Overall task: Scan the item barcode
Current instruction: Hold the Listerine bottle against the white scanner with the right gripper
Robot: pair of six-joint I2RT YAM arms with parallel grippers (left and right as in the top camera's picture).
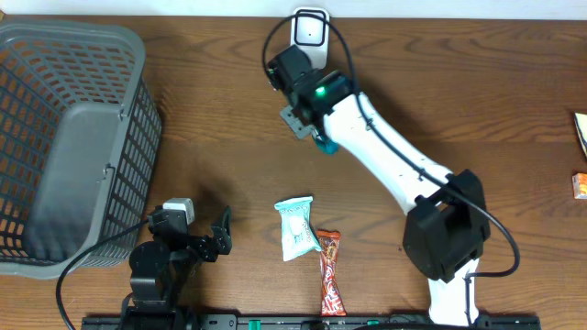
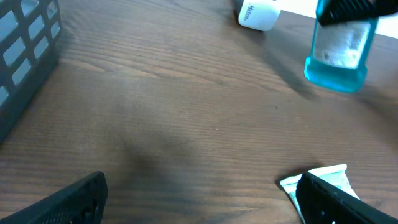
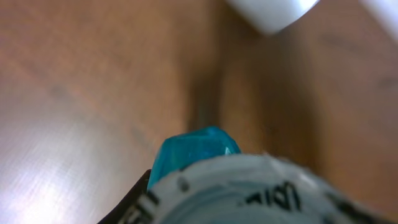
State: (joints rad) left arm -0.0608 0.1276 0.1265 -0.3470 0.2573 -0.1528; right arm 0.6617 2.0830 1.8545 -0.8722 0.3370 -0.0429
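My right gripper will next pass outward over the scanner, then lower toward the small packs and release the item on the clear wood beside them, since that spot is free.
My right gripper is shut on the item, a clear blue pack with a white printed label. It hangs above the wood, just in front of the white scanner at the table's far edge. From the left wrist the blue pack shows upright under the black right gripper, with the scanner behind it. In the right wrist view the pack's blue end points toward the scanner; no barcode can be made out. My left gripper rests open near the front edge, holding nothing.
A grey mesh basket fills the left side. A white packet and a red-orange snack bar lie front centre, the packet beside my left gripper's right finger. Two small packs sit at the right edge.
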